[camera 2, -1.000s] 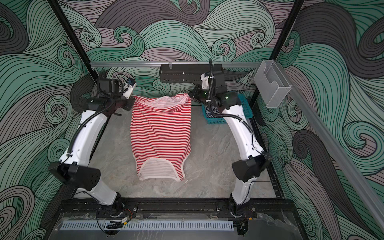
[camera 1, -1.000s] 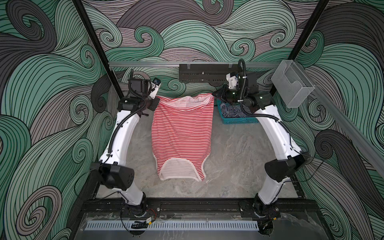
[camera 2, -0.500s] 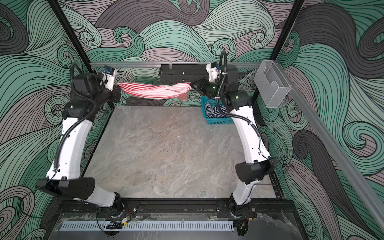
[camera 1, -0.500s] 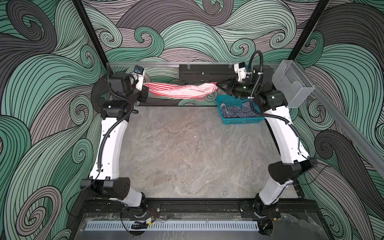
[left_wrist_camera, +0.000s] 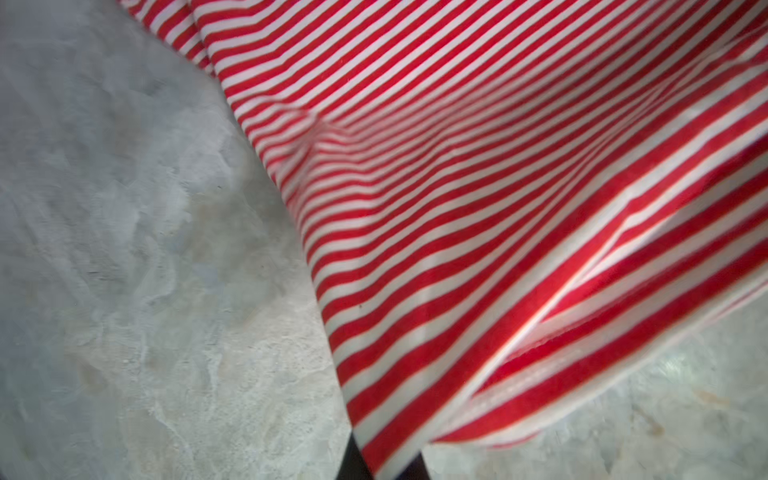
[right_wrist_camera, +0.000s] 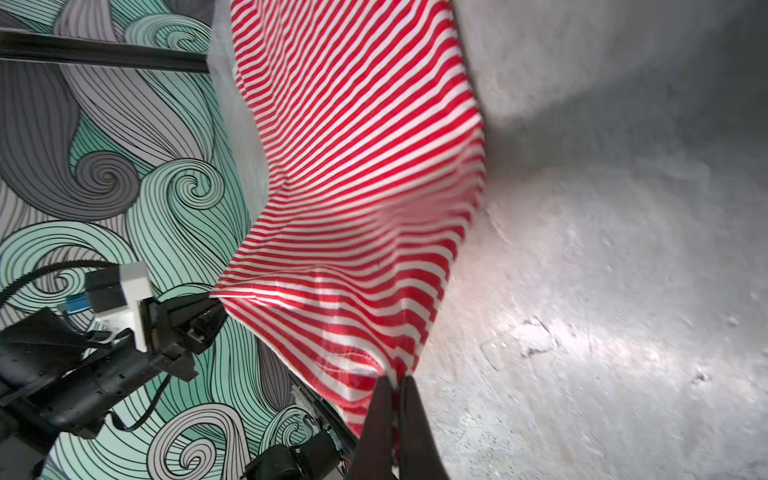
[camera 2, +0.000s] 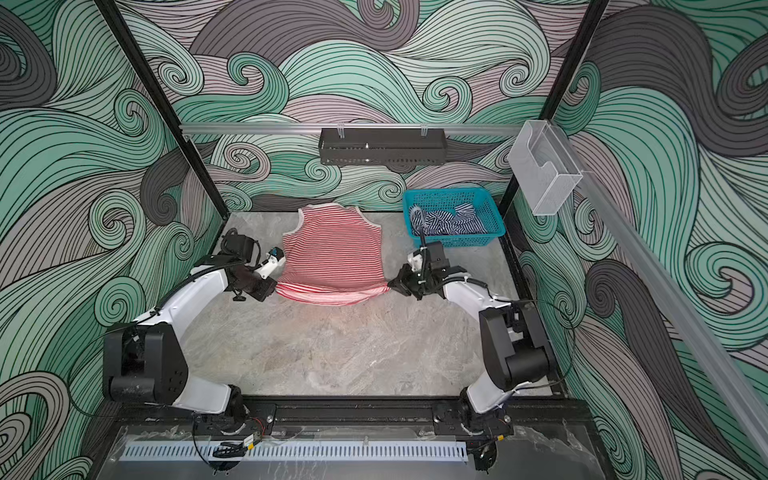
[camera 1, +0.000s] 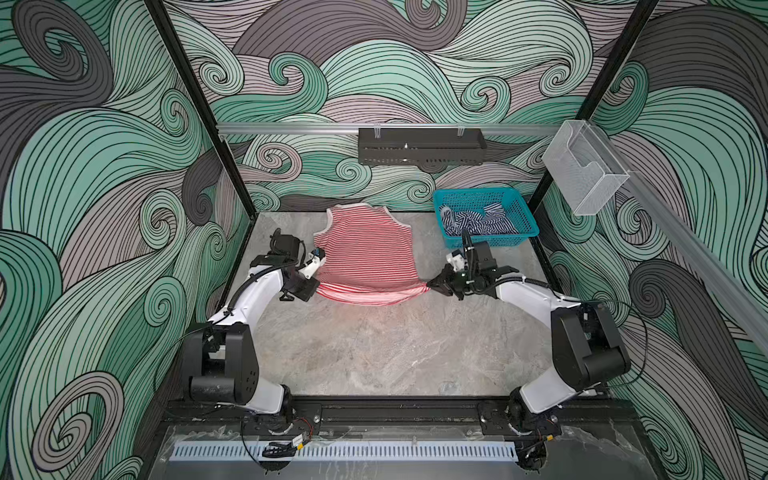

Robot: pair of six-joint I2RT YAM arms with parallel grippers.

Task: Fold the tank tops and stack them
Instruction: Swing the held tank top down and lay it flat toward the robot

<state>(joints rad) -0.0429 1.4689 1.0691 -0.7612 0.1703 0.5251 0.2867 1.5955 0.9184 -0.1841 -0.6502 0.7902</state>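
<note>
My left gripper will draw back and down and release the corner of the tank top's hem atop the bare marble table, since this clear part lies below and back from the gripper.
The red-and-white tank top point(camera 1: 365, 253) point(camera 2: 332, 253) lies spread on the grey table, strap end against the back wall. Its hem edge is lifted slightly and stretched between both grippers. My left gripper point(camera 1: 316, 286) point(camera 2: 274, 286) is shut on the hem's left corner; in the left wrist view the striped cloth point(left_wrist_camera: 457, 208) covers most of the jaws point(left_wrist_camera: 382, 465). My right gripper point(camera 1: 430, 284) point(camera 2: 390, 284) point(right_wrist_camera: 397, 382) is shut on the right corner, cloth point(right_wrist_camera: 365, 166) pinched between its dark fingers. The navy-and-white tank top point(camera 1: 478, 222) point(camera 2: 449, 224) lies crumpled in the basket.
The teal mesh basket point(camera 1: 528, 226) point(camera 2: 494, 230) stands at the back right corner, just behind my right arm. A black rack point(camera 1: 422, 147) hangs on the back wall and a clear bin point(camera 1: 582, 170) on the right rail. Bare marble table point(camera 1: 395, 353) lies in front of the grippers.
Both grippers came down and forward from high at the back wall. The red top, earlier held up by its hem between them, now lies spread out behind them on the table.
</note>
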